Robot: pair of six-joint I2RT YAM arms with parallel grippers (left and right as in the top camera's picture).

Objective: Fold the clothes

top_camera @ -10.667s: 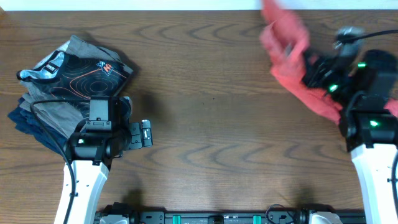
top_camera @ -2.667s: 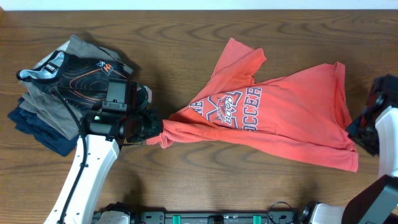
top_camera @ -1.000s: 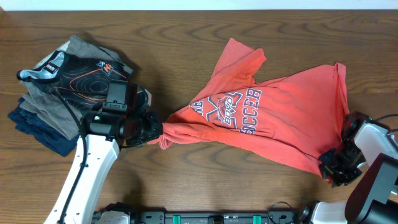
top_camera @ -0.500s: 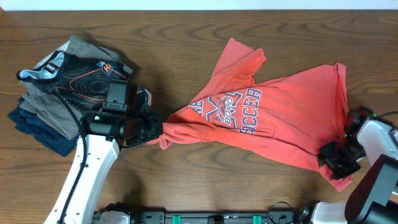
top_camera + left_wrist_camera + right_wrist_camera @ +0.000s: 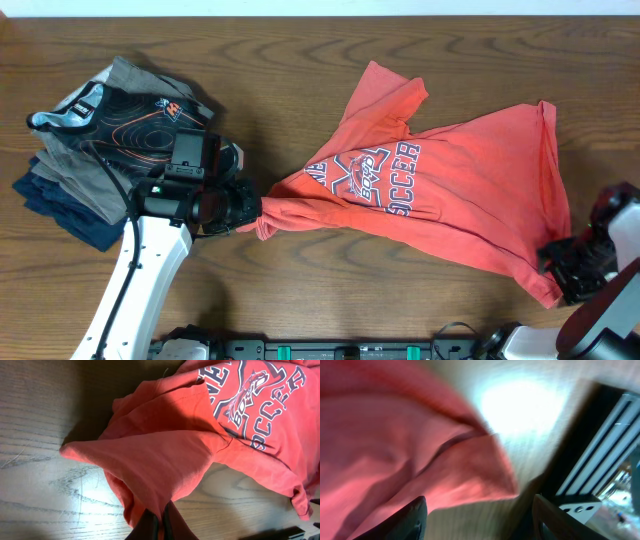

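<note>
My right gripper will next go down and move gently onto the shirt's near corner by the black bar, because that corner is just ahead of the gripper's open fingers.
The clothes, a coral-red T-shirt [image 5: 450, 190] with "SOCCER" lettering, lie spread face up across the middle and right of the table. My left gripper [image 5: 250, 208] is shut on a bunched edge at the shirt's left end. The left wrist view shows the cloth [image 5: 165, 455] pinched between the closed fingers of that gripper [image 5: 162, 522]. My right gripper [image 5: 575, 268] sits by the shirt's lower right corner. In the blurred right wrist view it [image 5: 480, 520] stands open with bare wood between its fingers, and the shirt's corner [image 5: 395, 450] lies just ahead of it.
A pile of folded garments [image 5: 100, 140], topped by a black one with orange contour lines, sits at the far left beside my left arm. The table's front edge and a black rail [image 5: 605, 445] are close to my right gripper.
My right gripper has opened, let go of the shirt's lower right corner and shifted right. The corner now lies flat on the table. My left gripper has moved a little to the right.
</note>
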